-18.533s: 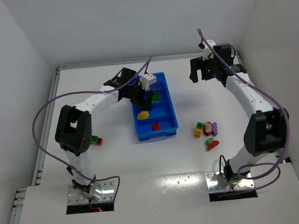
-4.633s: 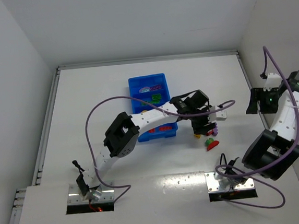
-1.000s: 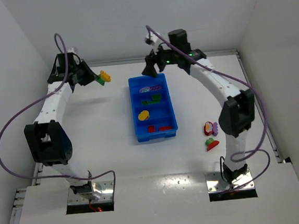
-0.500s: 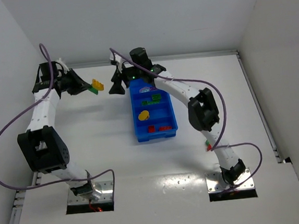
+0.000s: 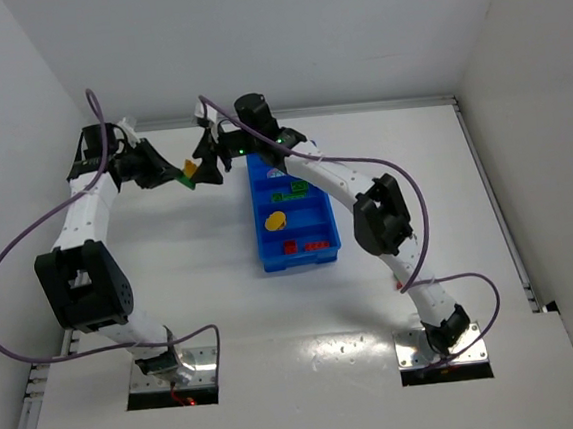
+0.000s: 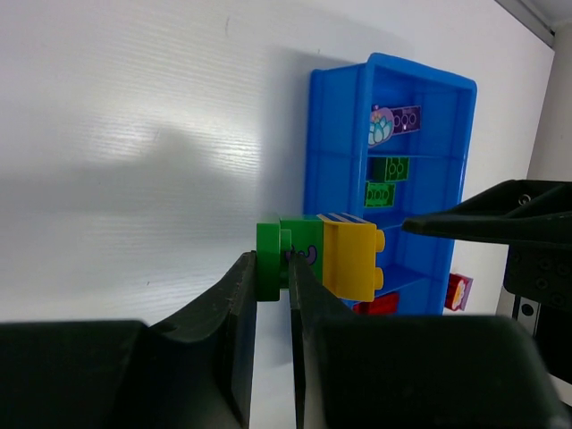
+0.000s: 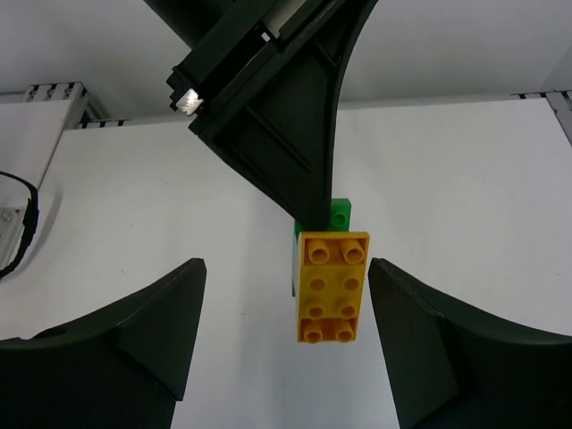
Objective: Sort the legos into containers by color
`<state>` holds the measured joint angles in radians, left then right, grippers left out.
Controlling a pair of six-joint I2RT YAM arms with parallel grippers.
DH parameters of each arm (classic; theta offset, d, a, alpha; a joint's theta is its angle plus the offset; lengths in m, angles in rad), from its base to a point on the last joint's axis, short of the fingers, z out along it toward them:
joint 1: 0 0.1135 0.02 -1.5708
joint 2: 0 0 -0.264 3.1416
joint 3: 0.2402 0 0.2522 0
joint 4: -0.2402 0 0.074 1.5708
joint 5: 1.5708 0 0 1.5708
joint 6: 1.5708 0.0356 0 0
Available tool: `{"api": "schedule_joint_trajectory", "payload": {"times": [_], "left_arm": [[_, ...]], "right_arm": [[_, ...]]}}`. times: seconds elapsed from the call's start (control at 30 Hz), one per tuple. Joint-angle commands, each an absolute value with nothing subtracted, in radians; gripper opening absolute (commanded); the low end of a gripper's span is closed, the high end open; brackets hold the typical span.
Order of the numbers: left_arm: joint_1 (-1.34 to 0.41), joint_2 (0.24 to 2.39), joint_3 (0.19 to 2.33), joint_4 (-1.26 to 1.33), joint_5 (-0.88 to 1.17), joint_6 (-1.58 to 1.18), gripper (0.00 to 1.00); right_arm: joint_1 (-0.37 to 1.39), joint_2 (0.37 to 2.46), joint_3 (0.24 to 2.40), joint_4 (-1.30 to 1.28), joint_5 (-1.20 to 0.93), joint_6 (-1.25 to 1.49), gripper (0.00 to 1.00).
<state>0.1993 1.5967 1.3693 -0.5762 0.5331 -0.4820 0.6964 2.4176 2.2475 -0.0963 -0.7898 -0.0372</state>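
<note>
Next, my left gripper moves across and down over the green legos' section [image 5: 289, 190] [image 6: 386, 183], which lies below and to its right in the top view, to release the matching lego.
My left gripper [image 5: 180, 174] is shut on a green lego [image 6: 269, 264] that has a yellow brick [image 6: 350, 260] joined to it, and holds the pair in the air left of the blue tray [image 5: 262, 209]. The right gripper [image 5: 205, 149] faces it, open. In the right wrist view the yellow brick [image 7: 333, 286] hangs between the right gripper's [image 7: 286, 265] spread fingers without touching them, the green lego [image 7: 340, 215] behind it. The tray's containers hold purple [image 6: 393, 121], green [image 6: 386, 180], yellow [image 5: 275, 219] and red [image 5: 303, 244] legos.
The tray stands lengthwise at mid-table, its near end towards the arm bases. The right arm [image 5: 365, 193] arches over the tray and covers the table to its right. Walls close in behind [image 5: 282, 44] and on both sides.
The right gripper has swung left from the tray's far end to the held pair. The left gripper has come slightly left and nearer with the pair still in it.
</note>
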Motion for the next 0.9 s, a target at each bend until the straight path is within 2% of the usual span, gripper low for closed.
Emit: {"api": "schedule_joint_trajectory", "payload": {"times": [0.0,0.13,0.27,0.43,0.6,0.67,0.7,0.77,0.8,0.87], "left_arm": [[0.181,1.563,1.364,-0.566,0.563,-0.48,0.0],[0.17,1.552,1.355,-0.566,0.572,-0.48,0.0],[0.161,1.542,1.345,-0.566,0.572,-0.48,0.0],[0.152,1.523,1.336,-0.566,0.572,-0.48,0.0],[0.152,1.523,1.336,-0.566,0.572,-0.471,0.0],[0.152,1.523,1.336,-0.566,0.572,-0.471,0.0],[0.152,1.523,1.336,-0.566,0.572,-0.471,0.0],[0.152,1.523,1.345,-0.557,0.572,-0.471,0.0],[0.152,1.523,1.345,-0.557,0.572,-0.471,0.0],[0.152,1.523,1.345,-0.557,0.572,-0.471,0.0]], "right_arm": [[0.703,2.434,2.301,-0.041,-0.804,-0.031,0.74],[0.712,2.444,2.301,-0.041,-0.782,-0.022,0.74],[0.712,2.444,2.301,-0.041,-0.773,-0.012,0.67],[0.712,2.453,2.31,-0.041,-0.773,0.006,0.53],[0.712,2.453,2.31,-0.063,-0.782,0.006,0.32],[0.712,2.453,2.31,-0.072,-0.782,0.006,0.32],[0.712,2.453,2.31,-0.084,-0.782,0.006,0.35],[0.712,2.453,2.31,-0.1,-0.782,-0.003,0.34],[0.712,2.453,2.31,-0.109,-0.782,-0.012,0.27],[0.712,2.453,2.31,-0.109,-0.782,-0.012,0.2]]}}
